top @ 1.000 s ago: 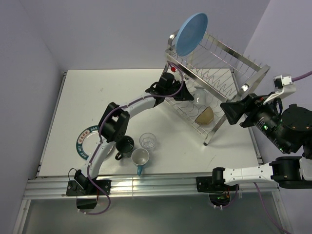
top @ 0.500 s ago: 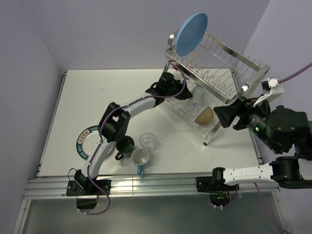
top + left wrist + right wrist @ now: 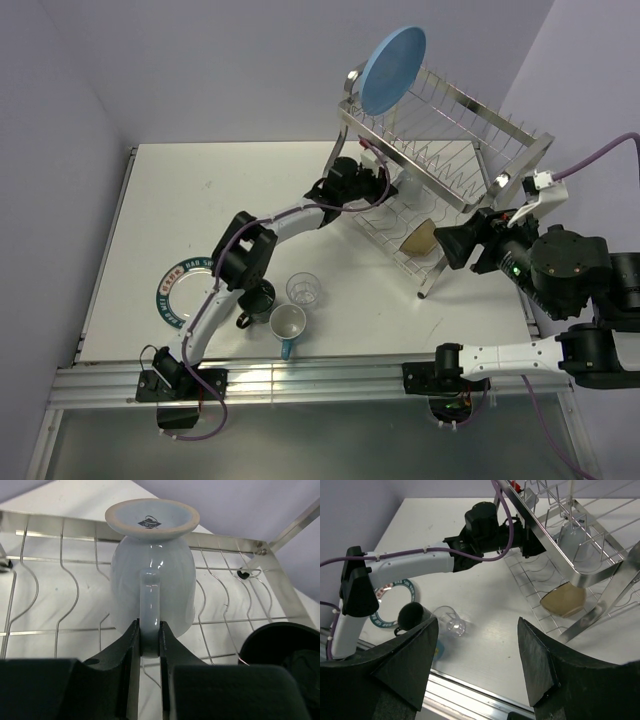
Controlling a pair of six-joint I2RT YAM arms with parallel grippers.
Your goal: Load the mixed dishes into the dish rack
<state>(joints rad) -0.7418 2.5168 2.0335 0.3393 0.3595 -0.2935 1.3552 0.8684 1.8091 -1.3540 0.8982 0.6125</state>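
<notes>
The wires of the rack's lower shelf are below, so my left gripper will next turn outward and ease down until the leaning light-blue cup is level, and then it will let go of the cup's handle.
My left gripper [image 3: 150,641] is shut on the handle of the light-blue cup [image 3: 151,580], which stands upside down on the lower tier of the dish rack [image 3: 482,112]. From above, this gripper [image 3: 378,187] reaches in under the upper tier. A tan bowl [image 3: 420,237] with a black inside lies tilted on the lower tier to its right. The large light-blue plate [image 3: 393,68] stands in the upper tier. My right gripper [image 3: 477,655] hangs open and empty above the table by the rack's front leg. The dark mug [image 3: 258,297], clear glass [image 3: 303,289] and white-and-blue mug [image 3: 288,325] stand on the table.
The white plate with the teal rim [image 3: 178,290] lies at the table's left, partly under my left arm. The rack's slanted leg [image 3: 445,262] comes down close to my right gripper. A metal rail [image 3: 300,380] runs along the near table edge.
My right gripper has swung left and lower, toward the rack's front and the bowl. My left gripper has pushed a little deeper into the lower tier, the cup still in it.
</notes>
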